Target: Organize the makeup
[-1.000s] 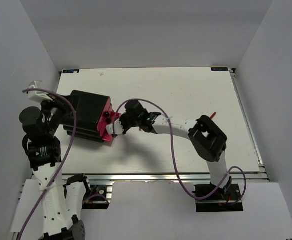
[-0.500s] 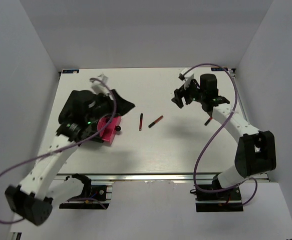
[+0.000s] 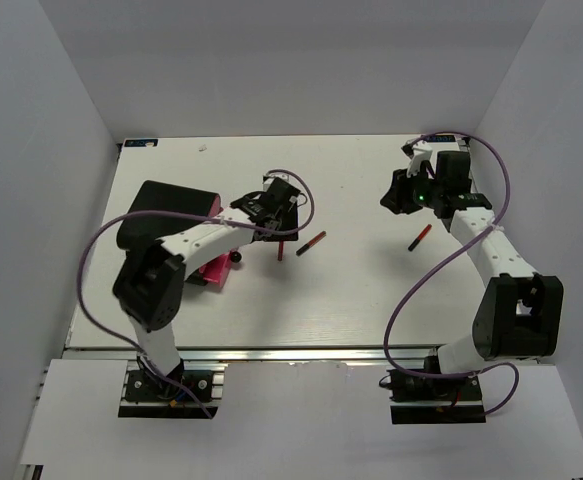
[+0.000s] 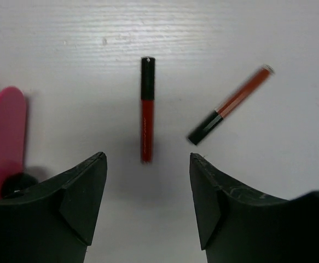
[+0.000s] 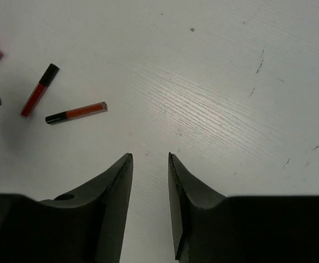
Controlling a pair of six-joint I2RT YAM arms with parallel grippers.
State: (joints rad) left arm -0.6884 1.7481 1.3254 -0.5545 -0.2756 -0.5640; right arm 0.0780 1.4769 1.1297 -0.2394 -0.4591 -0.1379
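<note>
The left gripper moves down and closes on the dark red stick's cap seam next, because the stick is in line with the gap between the fingers.
Two pieces of the makeup lie mid-table: a dark red stick with a black cap and an orange-red stick with a black cap. A third red stick lies further right. My left gripper hovers open just behind the dark red stick, which lies in line with the gap between its fingers, untouched. My right gripper hangs above bare table at the back right, jaws a narrow gap apart with nothing between them.
A big black box stands at the left with a pink drawer pulled out toward the middle, its black knob close to the sticks. White walls enclose the table on three sides.
The left arm swung from left of the box to over the two sticks and opened. The right arm left the pink drawer, moved to the back right, opened wide, then narrowed.
</note>
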